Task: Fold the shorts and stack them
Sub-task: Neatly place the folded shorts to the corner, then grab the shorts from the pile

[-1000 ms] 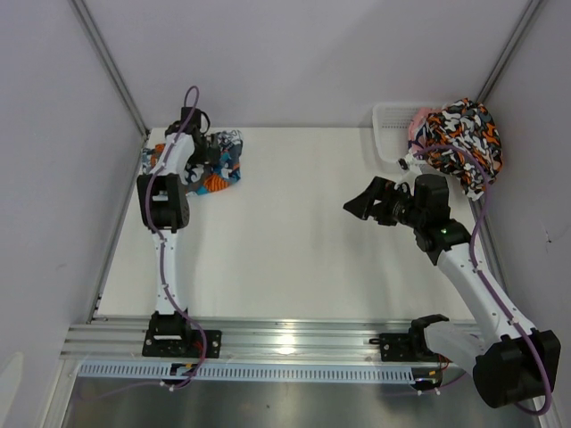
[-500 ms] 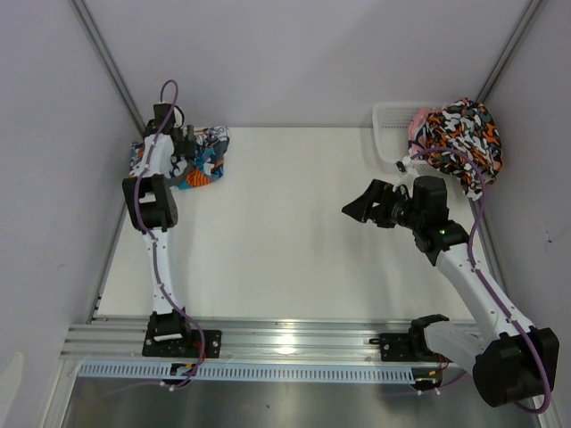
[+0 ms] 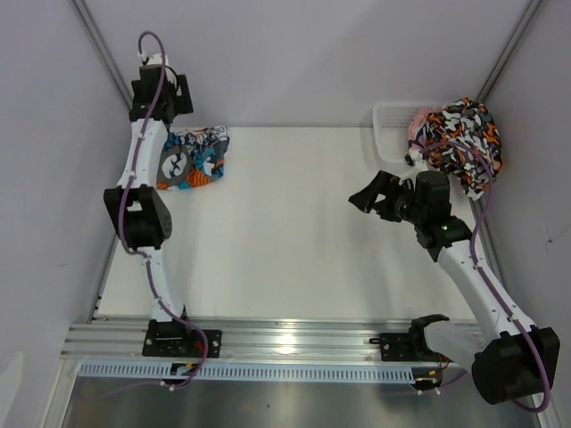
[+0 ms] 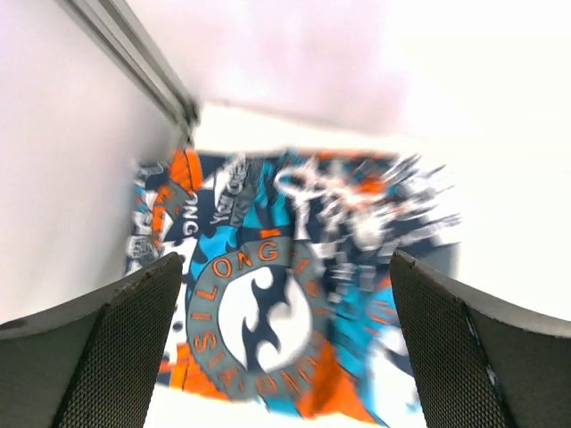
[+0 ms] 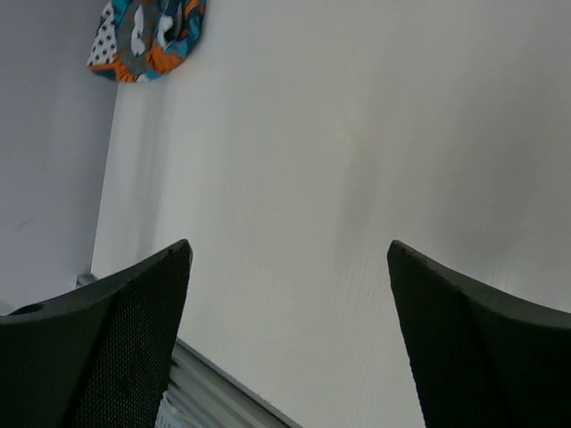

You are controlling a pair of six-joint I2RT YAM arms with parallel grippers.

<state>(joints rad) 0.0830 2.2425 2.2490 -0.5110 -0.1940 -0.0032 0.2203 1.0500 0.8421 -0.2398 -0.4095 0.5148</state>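
Observation:
I should swing my right gripper outward and to its right in the top view, onto the blotched shorts (image 3: pixel 456 134), because the blotched shorts are still bunched up.
The teal-blue, orange and white shorts (image 3: pixel 192 159) lie folded flat at the table's back left corner, their round emblem up (image 4: pixel 268 303). My left gripper (image 3: pixel 165 100) hangs open high above them near the back wall, holding nothing (image 4: pixel 284 259). The blotched orange, black and white shorts (image 3: pixel 461 138) sit bunched over the white mesh basket (image 3: pixel 391 125) at the back right. My right gripper (image 3: pixel 368 192) is open and empty over bare table just left of the basket (image 5: pixel 290 245). In the right wrist view the teal shorts (image 5: pixel 147 31) show far off.
Grey walls close the table (image 3: pixel 294 232) on the left, back and right. A metal rail (image 3: pixel 294 337) with both arm bases runs along the near edge.
My left arm has risen up and back off the teal shorts, which now lie uncovered on the table. The right gripper has shifted slightly toward the back.

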